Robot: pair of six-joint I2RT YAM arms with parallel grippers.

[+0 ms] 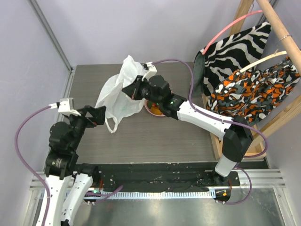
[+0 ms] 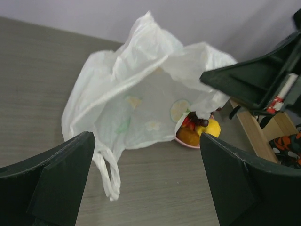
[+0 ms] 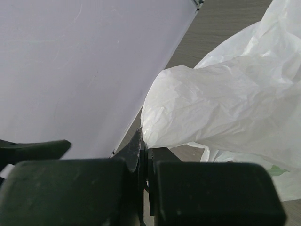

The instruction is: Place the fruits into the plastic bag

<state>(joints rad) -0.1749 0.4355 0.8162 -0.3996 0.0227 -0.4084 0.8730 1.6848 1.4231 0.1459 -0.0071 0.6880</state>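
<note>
The bag's handle loop hangs free below the open fingers of my left gripper. My left gripper will next lower toward the bag and close around that hanging piece.
The translucent white plastic bag is lifted by its upper edge near the table's back middle, with a handle loop hanging. My right gripper is shut on the bag's rim, its jaws pressed together. In the left wrist view the bag gapes open towards me. The fruits lie on a pink plate just behind the bag's right edge: a yellow lemon, an orange piece, dark grapes. My left gripper is open and empty near the handle loop.
A wooden rack at the right carries a zebra-striped cloth and an orange patterned cloth. Pale walls close the left and the back. The right arm reaches over the plate.
</note>
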